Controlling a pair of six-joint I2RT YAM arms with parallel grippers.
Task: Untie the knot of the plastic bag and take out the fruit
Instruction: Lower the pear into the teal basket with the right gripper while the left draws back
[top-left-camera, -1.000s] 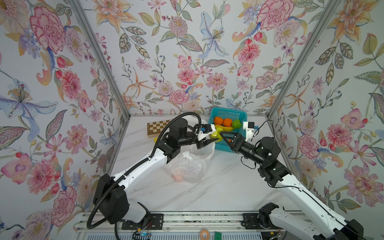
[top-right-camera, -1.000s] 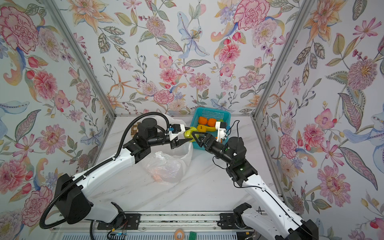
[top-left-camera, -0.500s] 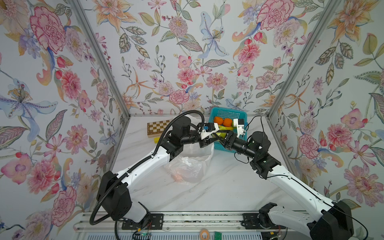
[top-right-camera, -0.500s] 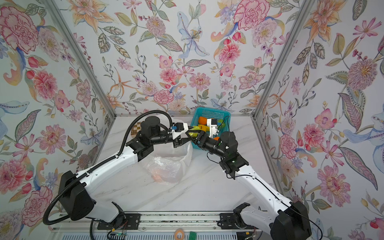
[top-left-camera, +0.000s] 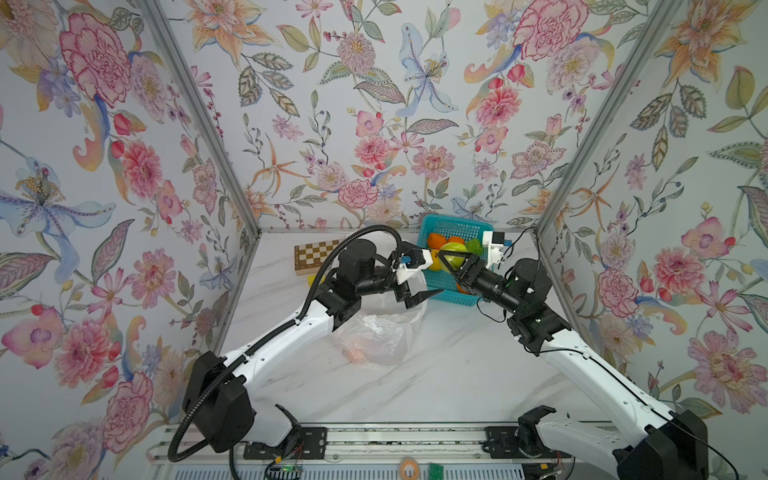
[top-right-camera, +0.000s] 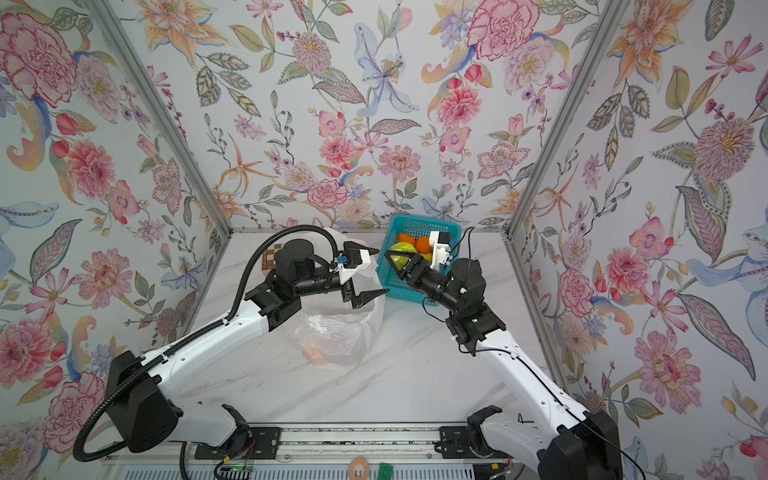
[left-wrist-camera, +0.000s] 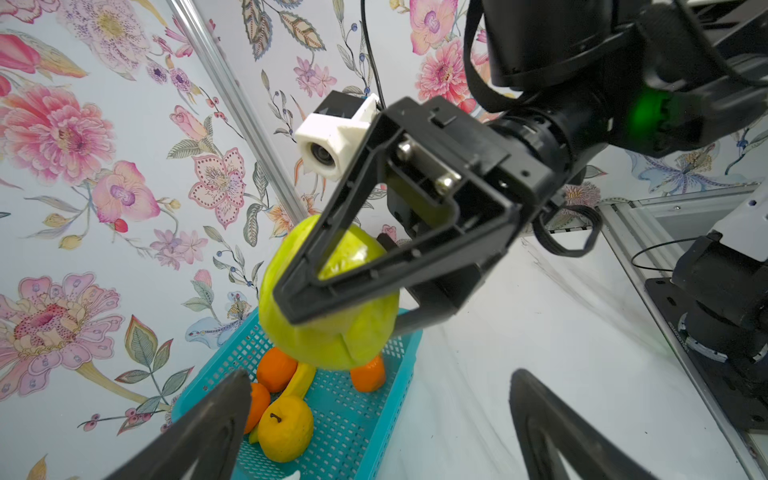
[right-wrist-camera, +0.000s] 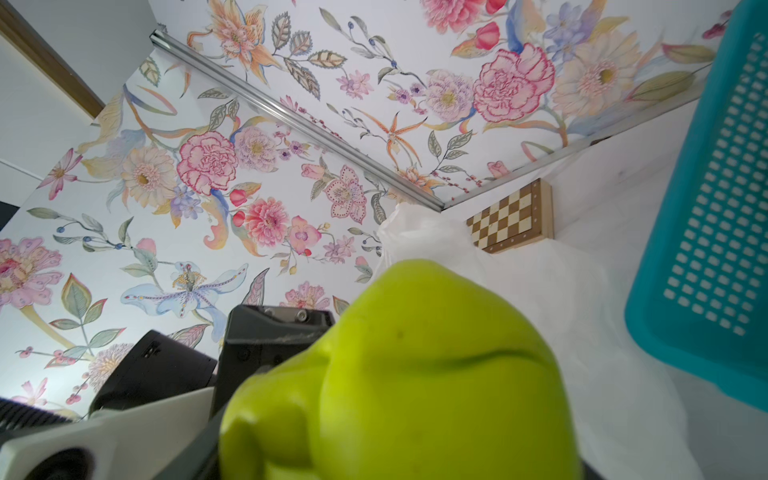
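My right gripper should tip down and go lower into the teal basket's near end to let go of the yellow-green fruit, because the bottom of the basket is bare there beside the yellow fruit.
A yellow-green fruit hangs above the near edge of the teal basket, and my right gripper is shut on it. The same fruit fills the right wrist view. My left gripper stands open just left of the fruit, apart from it; its fingers have nothing between them. The plastic bag lies open and slack on the table under the left wrist, with something pale orange showing through its film. I see no knot. Oranges and a yellow fruit lie in the basket.
A banana lies among the basket's fruit. A folded chessboard sits at the back left against the wall. Floral walls close in three sides. The basket stands at the back, a little right of centre.
My left gripper held the yellow-green fruit and has now opened and let it go. My right gripper came in from the right and shut on the fruit.
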